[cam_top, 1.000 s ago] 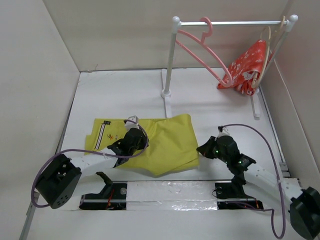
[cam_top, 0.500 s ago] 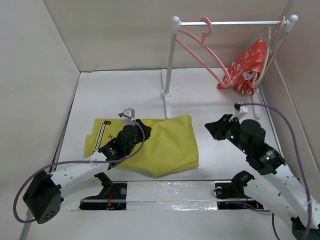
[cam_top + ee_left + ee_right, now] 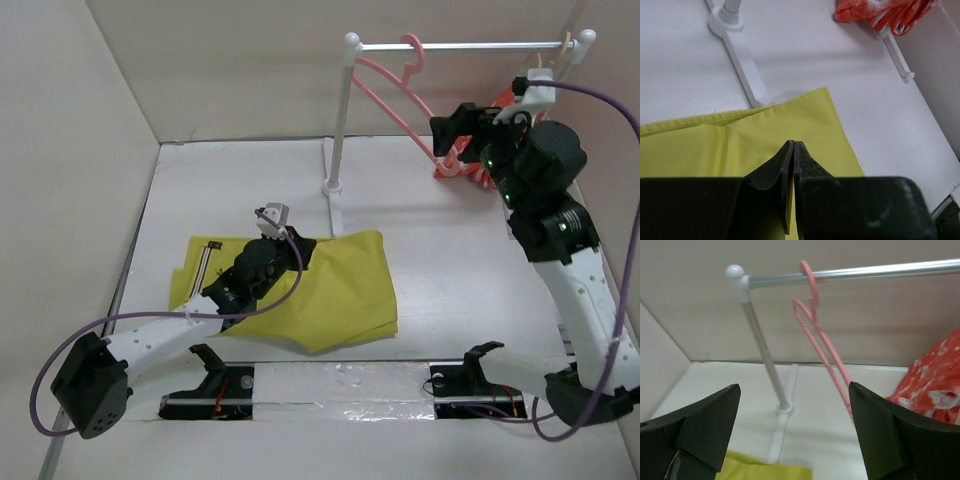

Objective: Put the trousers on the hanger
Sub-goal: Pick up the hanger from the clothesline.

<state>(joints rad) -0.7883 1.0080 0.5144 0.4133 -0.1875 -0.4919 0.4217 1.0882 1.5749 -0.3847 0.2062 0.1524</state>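
Observation:
I will move my right gripper lower next and tilt it downward, because the pink hanger's lower end (image 3: 439, 162) hangs below it, and this will bring the hanger's bar from behind one finger to between both.
The mustard-yellow trousers (image 3: 340, 290) lie flat on the white table, striped waistband (image 3: 205, 262) to the left. My left gripper (image 3: 298, 250) hovers over their middle, shut with nothing between its jaws; the left wrist view shows its tips (image 3: 794, 144) above the yellow cloth (image 3: 740, 145). The pink hanger (image 3: 400, 100) hangs by its hook from the rack rail. My right gripper (image 3: 455, 125) is raised beside it and stands open and empty. In the right wrist view the hanger (image 3: 822, 340) hangs between and beyond that gripper (image 3: 795, 435), and a corner of the trousers (image 3: 765, 470) shows below.
The white rack has a rail (image 3: 460, 46), a left post (image 3: 340, 120) and a foot (image 3: 332, 187) just behind the trousers. A red white-patterned garment (image 3: 495, 125) hangs on a beige hanger (image 3: 540, 100) at the rail's right end. Walls enclose the table on three sides.
My right arm has risen from the table near the trousers up to the pink hanger, and its gripper has opened. My left gripper has shifted slightly over the trousers and stays shut.

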